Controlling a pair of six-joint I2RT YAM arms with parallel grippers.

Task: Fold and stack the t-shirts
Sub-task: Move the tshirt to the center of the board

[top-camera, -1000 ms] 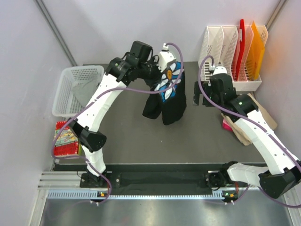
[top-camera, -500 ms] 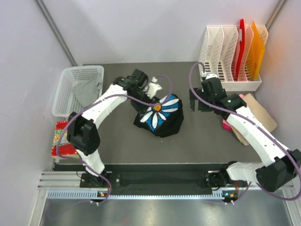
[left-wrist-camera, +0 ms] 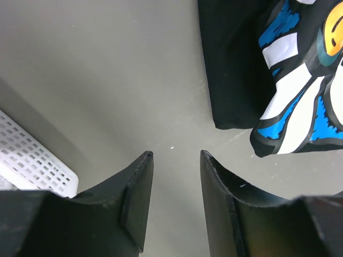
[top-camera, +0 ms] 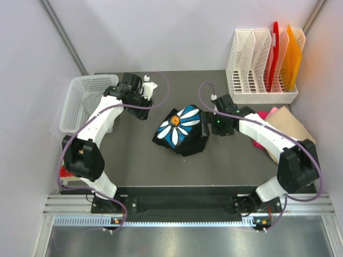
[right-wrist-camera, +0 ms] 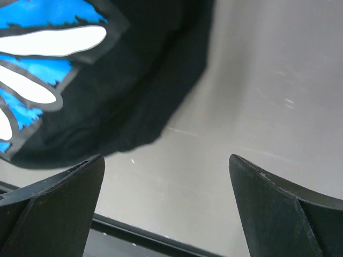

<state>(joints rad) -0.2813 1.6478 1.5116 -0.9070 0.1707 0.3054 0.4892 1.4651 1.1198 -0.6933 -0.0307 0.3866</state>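
The t-shirt's black edge lies just beyond one finger. The right gripper moves toward the daisy print, onto that edge [top-camera: 203,145] [right-wrist-camera: 151,129], next.
The black t-shirt [top-camera: 182,132] with its white-blue daisy print lies in a crumpled heap mid-table. In the left wrist view it [left-wrist-camera: 241,69] shows at the upper right. My left gripper [top-camera: 143,99] hovers to the shirt's left, apart from it, near the basket. Its jaws [left-wrist-camera: 176,155] are open, with only bare table between them. My right gripper [top-camera: 208,122] is low at the shirt's right edge, wide open [right-wrist-camera: 166,160], the black cloth [right-wrist-camera: 107,80] just beyond its left finger. A grey t-shirt [top-camera: 99,104] lies in the basket. Tan [top-camera: 289,128] and pink [top-camera: 263,115] t-shirts lie at the right.
A white mesh basket [top-camera: 80,85] stands at the left edge, its corner [left-wrist-camera: 32,160] in the left wrist view. White file racks with red and orange folders [top-camera: 265,64] stand at the back right. A red packet [top-camera: 65,172] peeks out behind the left arm.
My left gripper opened and let the black shirt drop into a heap, then drew back left toward the basket. My right gripper moved left and down to the shirt's right edge.
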